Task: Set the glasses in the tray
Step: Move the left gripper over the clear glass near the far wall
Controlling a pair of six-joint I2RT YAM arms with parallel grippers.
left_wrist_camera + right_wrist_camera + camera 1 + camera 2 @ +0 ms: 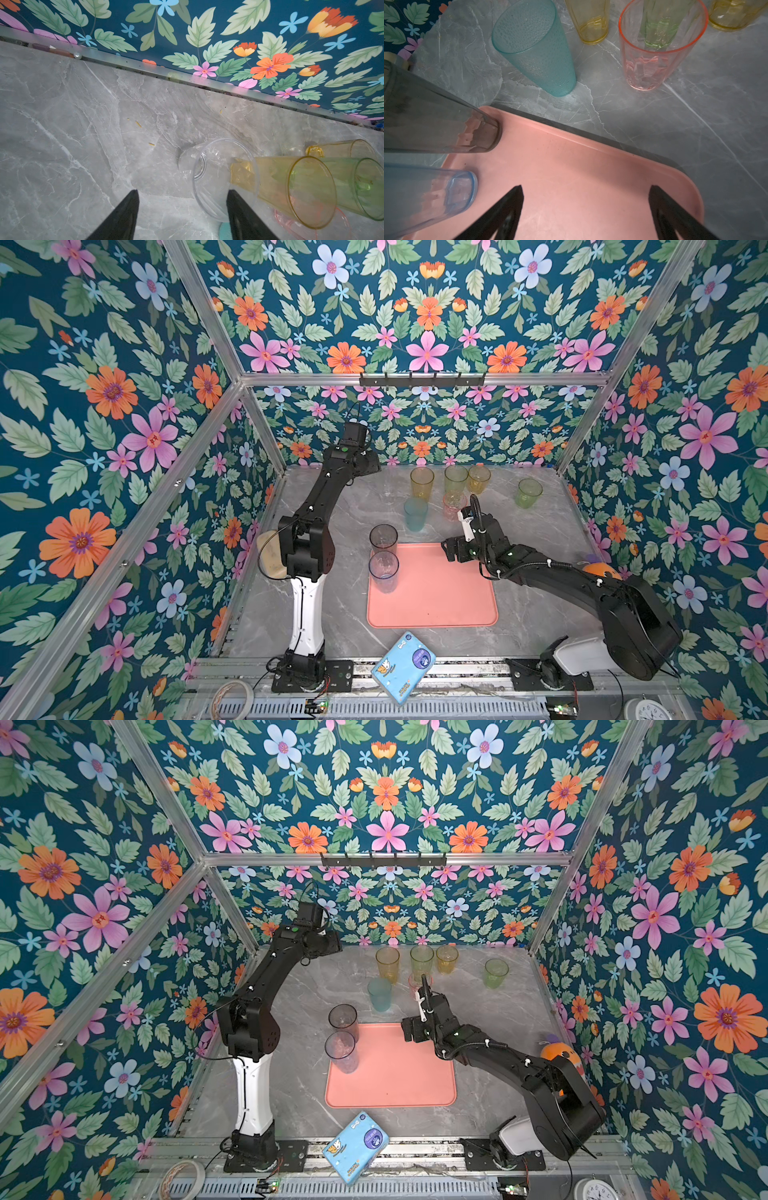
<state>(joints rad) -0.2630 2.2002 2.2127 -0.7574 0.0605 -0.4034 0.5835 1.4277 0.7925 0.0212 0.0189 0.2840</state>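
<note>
Next, my left gripper comes down astride one side of the clear glass's rim (194, 191) and closes on it, because that side already shows between my open fingers.
The salmon-pink tray (449, 597) lies mid-table. A smoky grey glass (383, 538) and a pale blue glass (383, 570) stand on its left edge. Behind the tray stand teal (415, 514), pink (454, 505), orange (422, 483), yellow-green (456, 478), amber (478, 479) and green (528, 492) glasses. My left gripper (182, 193) is open at the table's back. A clear glass (207, 166) stands there, its rim against one finger (239, 209). My right gripper (586, 189) hangs open and empty over the tray's (571, 162) far right part.
A blue packet (403, 666) lies at the front edge. A tape roll (232, 697) and a clock (644, 711) sit below the front rail. An orange toy (600, 570) lies behind my right arm, a beige object (268, 556) behind my left. Floral walls enclose the table.
</note>
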